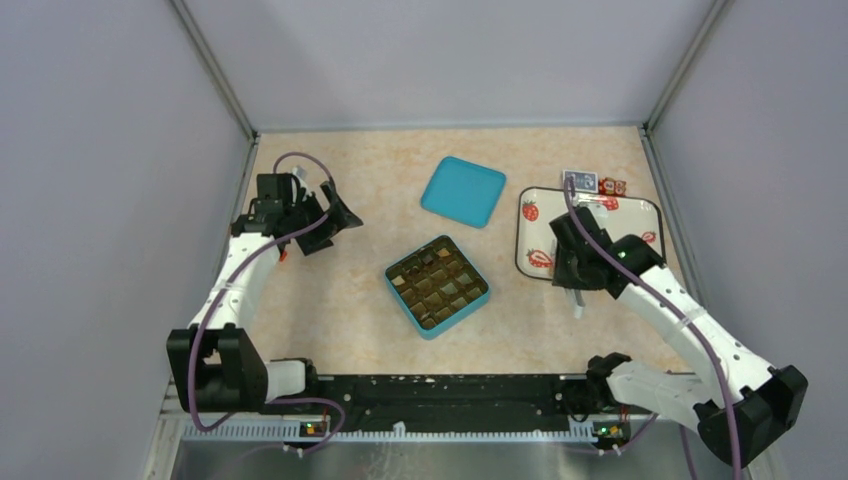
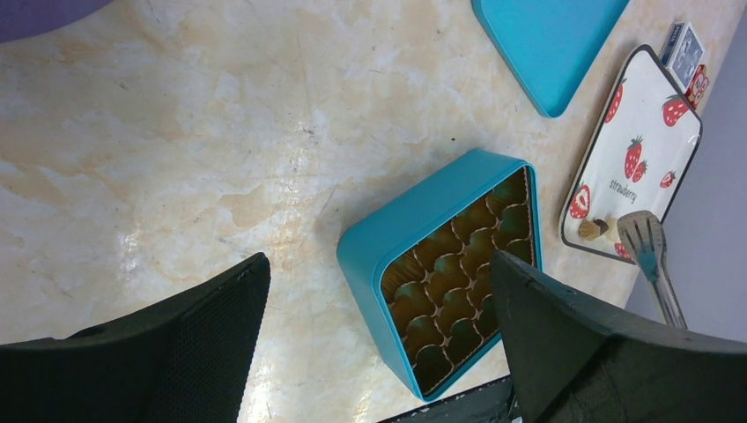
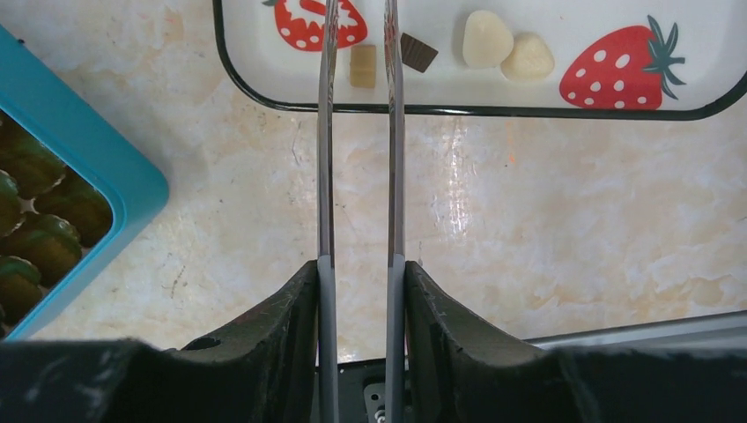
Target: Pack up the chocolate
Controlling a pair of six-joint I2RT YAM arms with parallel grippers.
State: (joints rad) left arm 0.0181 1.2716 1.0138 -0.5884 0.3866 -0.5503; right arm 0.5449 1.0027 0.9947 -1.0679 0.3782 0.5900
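Next, my right gripper swings with the tan square over the box's near corner (image 1: 429, 321) and releases it, as the box lies to its left in the top view.
Chocolate pieces lie on the strawberry tray (image 3: 528, 111): a tan square (image 3: 362, 66), a dark square (image 3: 418, 51) and two cream pieces (image 3: 487, 38). My right gripper (image 3: 361, 269) is shut on metal tongs (image 3: 393, 159). The tongs' arms reach over the tray's near rim and straddle the tan square without touching it. The teal box (image 1: 470, 305) of gold paper cups stands mid-table; its cups look empty in the left wrist view (image 2: 414, 220). My left gripper (image 1: 335, 215) is open and empty at the far left.
The teal lid (image 1: 463, 190) lies behind the box. A small blue card (image 1: 579, 180) and red wrapped bits (image 1: 612, 186) sit at the tray's (image 1: 640, 215) far edge. Grey walls close in the table on three sides.
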